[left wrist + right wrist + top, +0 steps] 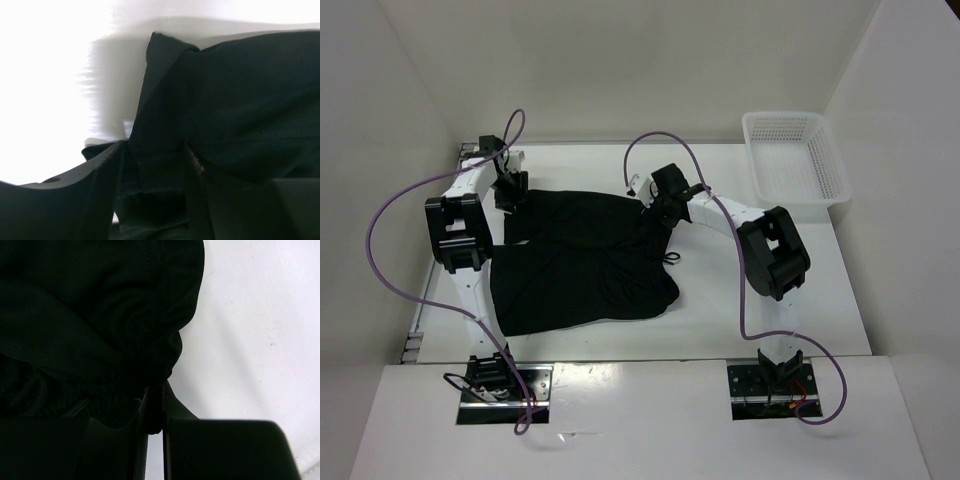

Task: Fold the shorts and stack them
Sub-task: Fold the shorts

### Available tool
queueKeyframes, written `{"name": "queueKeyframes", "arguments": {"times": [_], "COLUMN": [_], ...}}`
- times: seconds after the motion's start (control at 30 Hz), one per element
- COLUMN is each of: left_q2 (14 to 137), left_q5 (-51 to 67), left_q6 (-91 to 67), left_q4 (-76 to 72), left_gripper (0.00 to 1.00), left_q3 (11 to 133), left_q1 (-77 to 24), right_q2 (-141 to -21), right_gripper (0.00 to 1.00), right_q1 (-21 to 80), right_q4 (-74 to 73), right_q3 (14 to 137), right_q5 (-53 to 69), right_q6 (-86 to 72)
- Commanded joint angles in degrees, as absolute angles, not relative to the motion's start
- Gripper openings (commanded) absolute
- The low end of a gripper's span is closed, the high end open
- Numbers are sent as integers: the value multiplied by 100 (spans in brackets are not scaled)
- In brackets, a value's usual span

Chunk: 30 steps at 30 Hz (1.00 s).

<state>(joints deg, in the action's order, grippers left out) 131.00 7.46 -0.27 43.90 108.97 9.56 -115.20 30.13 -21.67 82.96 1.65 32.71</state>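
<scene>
The right gripper lifts back past the drawstring and releases the fold over the shorts' near corner point(664, 302) next, back of the gripper, because the shorts point(585, 265) lie spread.
The black shorts point(585, 265) lie spread on the white table, with a drawstring loop at their right side. My left gripper point(510, 193) is at the shorts' far left corner. In the left wrist view the gripper point(152, 172) has a strip of the black fabric point(240, 100) filling the gap between its fingers, which are still open around that strip. My right gripper point(654, 209) is at the shorts' far right edge. In the right wrist view the gripper point(156, 407) is pinched tight on a bunched fold of the shorts point(90, 315).
A white mesh basket point(798, 128) stands at the back right of the table, right of my right arm. White walls close in the back and both sides. Purple cables loop over both arms.
</scene>
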Motion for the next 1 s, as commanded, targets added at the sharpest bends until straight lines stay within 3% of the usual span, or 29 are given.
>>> {"name": "queueKeyframes", "arguments": {"times": [0.0, 0.17, 0.3, 0.4, 0.53, 0.83, 0.97], "left_q2": [12902, 12701, 12700, 12578, 12367, 12270, 12025], "left_q5": [1002, 1107, 1047, 984, 862, 861, 1045], "left_q6": [0, 0, 0, 0, 0, 0, 0], "left_q4": [4149, 3964, 3912, 3911, 3911, 4859, 5142], "left_gripper": [55, 39, 11, 0, 0, 0, 0], "left_q3": [10819, 10653, 10652, 10652, 11064, 13313, 13272], "left_q1": [984, 984, 984, 984, 984, 1274, 1336], "right_q2": [-11285, -11338, -11338, -11338, -11285, -11127, -11074], "right_gripper": [0, 0, 0, 0, 0, 0, 0], "right_q1": [3085, 3137, 3138, 3138, 3138, 2883, 2681], "right_q4": [-2224, -2224, -2224, -2145, -1716, -1293, -1239], "right_q3": [8314, 8314, 8314, 8262, 8314, 8780, 8929], "right_q5": [272, 272, 272, 1, -561, -1309, -1362], "right_q6": [3322, 3375, 3375, 3375, 3428, 3595, 3727]}}
